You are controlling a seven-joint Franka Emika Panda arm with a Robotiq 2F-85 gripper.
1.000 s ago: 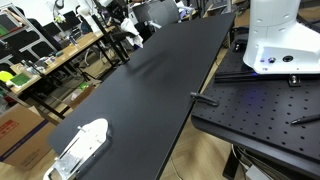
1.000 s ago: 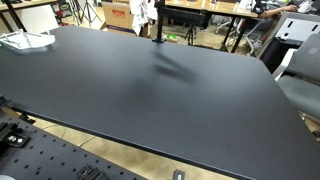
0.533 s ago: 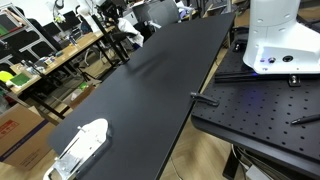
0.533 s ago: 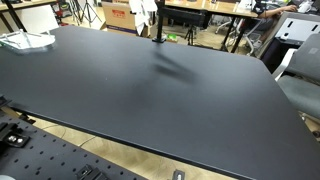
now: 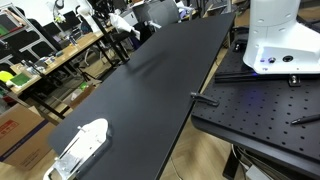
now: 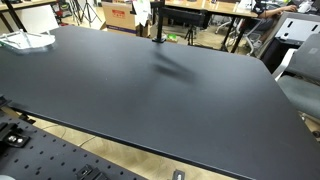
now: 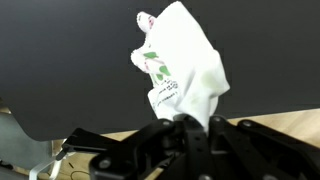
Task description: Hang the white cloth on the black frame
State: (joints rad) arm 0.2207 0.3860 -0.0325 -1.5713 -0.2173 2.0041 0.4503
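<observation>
The white cloth already hangs beside the upright, so I should lower my gripper slightly toward the black frame (image 6: 157, 24) below and release it next.
In the wrist view my gripper (image 7: 186, 124) is shut on the white cloth (image 7: 182, 62), which has green print and bunches up above the jaws over the black table. In both exterior views the gripper (image 5: 112, 17) (image 6: 146, 5) is at the table's far end and holds the cloth (image 5: 124, 21) up in the air. The black frame (image 6: 157, 24) is a thin upright stand at the far table edge, right beside the gripper. The cloth is mostly out of view at the top edge of that exterior view.
The big black table (image 5: 150, 90) (image 6: 150, 90) fills both exterior views. A white object (image 5: 80, 146) (image 6: 24, 40) lies at one corner. The white robot base (image 5: 275, 35) stands on a perforated plate. Cluttered benches and chairs stand beyond the table.
The gripper has risen with the cloth, so less of the cloth shows beside the frame in an exterior view. Nothing else has moved.
</observation>
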